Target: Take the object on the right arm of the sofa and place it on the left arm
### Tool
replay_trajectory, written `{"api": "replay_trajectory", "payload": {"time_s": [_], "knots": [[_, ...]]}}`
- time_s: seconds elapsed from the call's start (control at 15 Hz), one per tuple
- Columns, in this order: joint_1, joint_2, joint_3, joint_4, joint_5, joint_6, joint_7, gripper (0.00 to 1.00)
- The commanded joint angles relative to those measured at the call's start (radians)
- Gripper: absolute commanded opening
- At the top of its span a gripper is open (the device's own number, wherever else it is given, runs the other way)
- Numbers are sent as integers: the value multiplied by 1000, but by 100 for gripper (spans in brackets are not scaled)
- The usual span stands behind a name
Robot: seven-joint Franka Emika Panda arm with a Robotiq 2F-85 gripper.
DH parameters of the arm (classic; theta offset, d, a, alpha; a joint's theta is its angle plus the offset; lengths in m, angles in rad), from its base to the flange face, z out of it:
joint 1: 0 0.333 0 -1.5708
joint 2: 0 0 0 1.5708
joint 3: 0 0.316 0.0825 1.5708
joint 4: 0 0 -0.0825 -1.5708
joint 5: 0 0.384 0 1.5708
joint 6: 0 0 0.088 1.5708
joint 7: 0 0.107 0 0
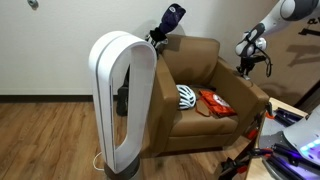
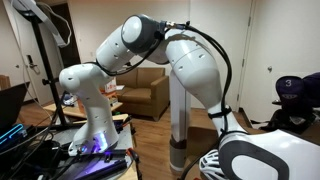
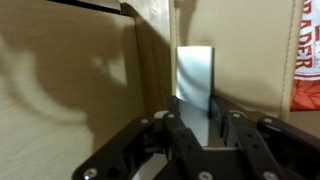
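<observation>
I will lower my gripper a few centimetres next, bringing the object down, and let go of the object.
The brown sofa (image 1: 200, 75) stands behind a tall white fan; it also shows small in an exterior view (image 2: 148, 97). My gripper (image 1: 247, 66) is at the sofa arm on the right side of that exterior view, just over its top. In the wrist view the gripper (image 3: 200, 118) has its fingers closed on both sides of a flat grey rectangular object (image 3: 195, 70), which stands upright between them. The sofa's other arm (image 1: 163, 78) is partly hidden by the fan.
A tall white oval fan (image 1: 122, 100) stands in front of the sofa. A white helmet-like object (image 1: 187, 96) and an orange bag (image 1: 215, 102) lie on the seat; the bag also shows in the wrist view (image 3: 308, 70). A dark cap (image 1: 171, 20) sits above the sofa back.
</observation>
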Motion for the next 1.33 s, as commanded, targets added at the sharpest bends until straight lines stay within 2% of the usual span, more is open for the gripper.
{"api": "replay_trajectory", "payload": {"time_s": [0.0, 0.2, 0.4, 0.87, 0.93, 1.07, 1.27], "knots": [[-52, -90, 92, -102, 45, -29, -102, 14], [-91, -107, 134, -96, 77, -111, -142, 14], [-116, -103, 149, -78, 106, -176, -150, 13], [-106, -91, 123, -78, 95, -132, -108, 14], [-104, -91, 121, -78, 92, -133, -106, 61], [-96, -92, 108, -81, 81, -128, -97, 67], [-86, -109, 82, -100, 77, -103, -65, 87]]}}
